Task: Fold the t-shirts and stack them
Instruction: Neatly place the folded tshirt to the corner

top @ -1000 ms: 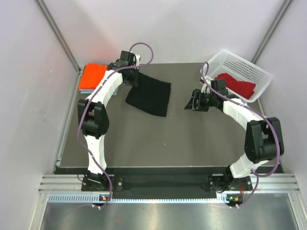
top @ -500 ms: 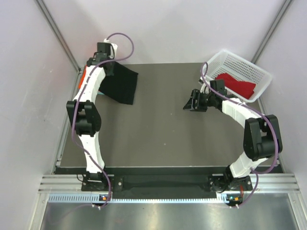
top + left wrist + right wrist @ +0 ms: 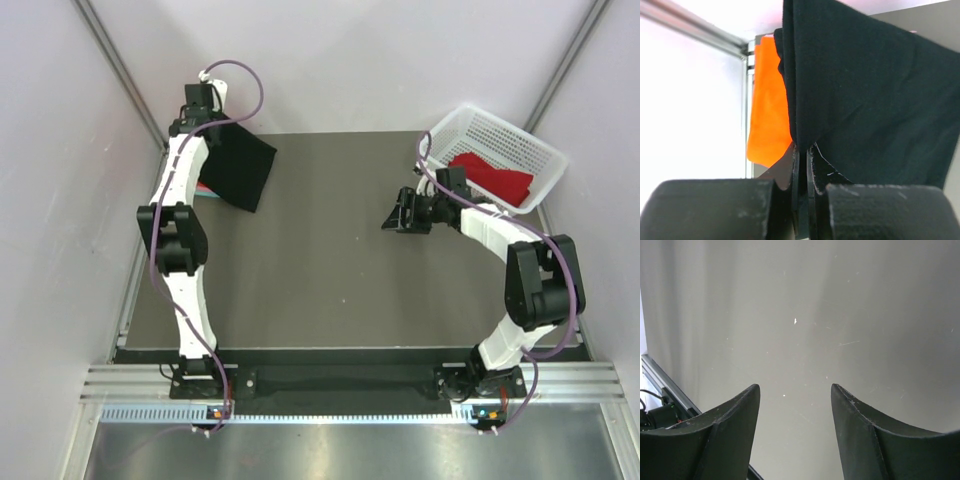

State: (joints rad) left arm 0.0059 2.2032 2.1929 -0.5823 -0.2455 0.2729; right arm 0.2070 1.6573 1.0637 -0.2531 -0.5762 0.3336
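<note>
The left gripper lowers the black t-shirt's held edge toward the side next, then opens, since the orange t-shirt (image 3: pixel 767 110) still shows between that edge and the side.
My left gripper (image 3: pixel 212 128) is shut on the edge of the folded black t-shirt (image 3: pixel 240 170) and holds it at the back left corner of the table. In the left wrist view the jaws (image 3: pixel 802 147) pinch the black cloth (image 3: pixel 870 90), which hangs in front of them. The orange t-shirt (image 3: pixel 767 110) lies beyond and below it; in the top view the black one and the arm cover it almost wholly. I can make out only a thin strip of the pale teal tee, under the orange one in the top view. The dark red t-shirt (image 3: pixel 490 175) lies in the basket. My right gripper (image 3: pixel 398 215) (image 3: pixel 795 390) is open and empty over bare table.
The white mesh basket (image 3: pixel 525 135) stands at the back right corner, partly over the table's edge. White walls and metal frame posts (image 3: pixel 120 80) close in the back and sides. The dark table top (image 3: pixel 330 270) lies between the arms.
My left arm has swung left and back, carrying the black t-shirt from the table's middle-left to the back left corner, over the orange one. The right arm has barely moved.
</note>
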